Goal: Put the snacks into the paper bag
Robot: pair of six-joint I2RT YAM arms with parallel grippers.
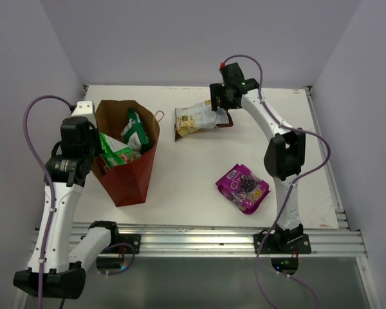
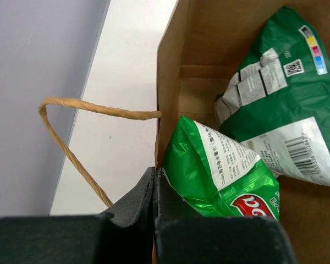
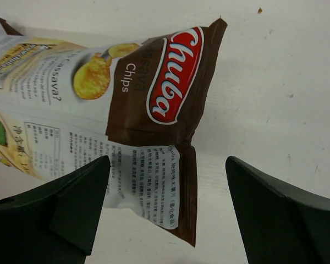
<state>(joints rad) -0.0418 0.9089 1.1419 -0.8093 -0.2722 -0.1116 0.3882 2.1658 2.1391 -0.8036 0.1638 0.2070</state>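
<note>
The robot should next lower its right gripper with the fingers on both sides of the brown end (image 1: 226, 121) (image 3: 157, 135) of the cream-and-brown chip bag, because that end is below the gap between the fingers.
The reddish-brown paper bag (image 1: 130, 175) stands open at the left. My left gripper (image 1: 98, 156) is shut on its left rim; in the left wrist view the card wall (image 2: 209, 33) runs down between the closed fingers (image 2: 137, 198). Inside the bag are the small bright green bag with a red logo (image 2: 220, 170) and the dark green bag (image 2: 289, 93). At the back middle the cream-and-brown chip bag (image 1: 194, 119) lies on the table. My right gripper (image 3: 168, 162) stands open over its brown end (image 3: 154, 93), touching nothing. The purple packet (image 1: 242, 187) lies right of centre.
A tan cord handle (image 2: 71, 110) loops out from the bag's left wall over the white table (image 1: 193, 174). The grey side wall (image 2: 33, 82) is close to the bag's left. A metal rail (image 1: 199, 241) runs along the near edge.
</note>
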